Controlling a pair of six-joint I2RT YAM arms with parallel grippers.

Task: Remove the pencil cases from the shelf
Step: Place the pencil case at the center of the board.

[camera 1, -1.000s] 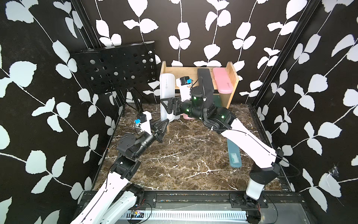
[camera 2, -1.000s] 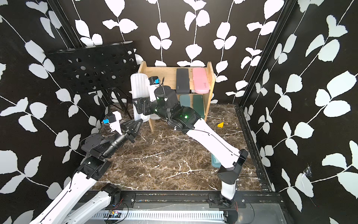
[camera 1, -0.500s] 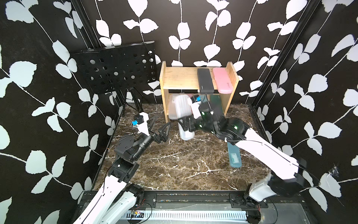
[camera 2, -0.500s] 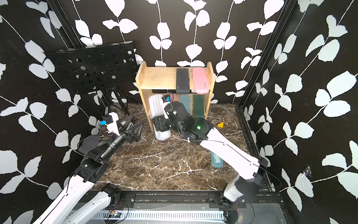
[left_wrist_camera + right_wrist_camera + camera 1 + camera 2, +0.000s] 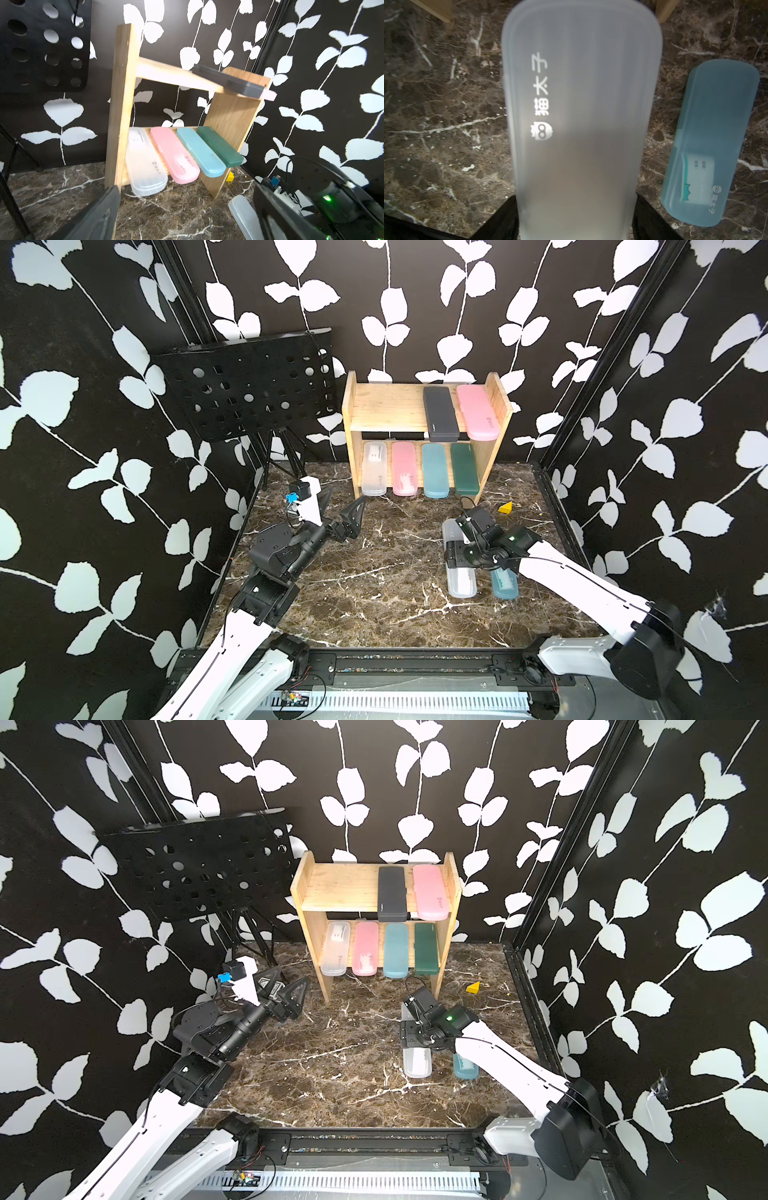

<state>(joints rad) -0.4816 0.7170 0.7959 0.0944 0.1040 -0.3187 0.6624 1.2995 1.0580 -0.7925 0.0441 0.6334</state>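
The right gripper moves down and across to the bare floor beside the light blue case next and releases the frosted case (image 5: 581, 104) there, since that part lies empty.
The light-wood shelf (image 5: 386, 406) stands at the back. Its top tier holds a black pencil case (image 5: 439, 413) and a pink one (image 5: 478, 411). The lower tier holds frosted (image 5: 374, 467), pink (image 5: 404, 468), teal (image 5: 434, 470) and dark green (image 5: 465, 468) cases. My right gripper (image 5: 457, 549) is shut across a frosted clear case (image 5: 581, 104), held in the air above the marble floor. A light blue case (image 5: 708, 145) lies beside it. My left gripper (image 5: 340, 506) hangs open and empty, left of the shelf's front.
A black perforated music stand (image 5: 249, 385) on a tripod fills the back left corner. A small yellow wedge (image 5: 505, 508) lies on the floor right of the shelf. Leaf-patterned walls close in on three sides.
My right arm carried the frosted case from the air in front of the shelf's left end down toward the floor on the right, beside the blue case. The left gripper opened wide.
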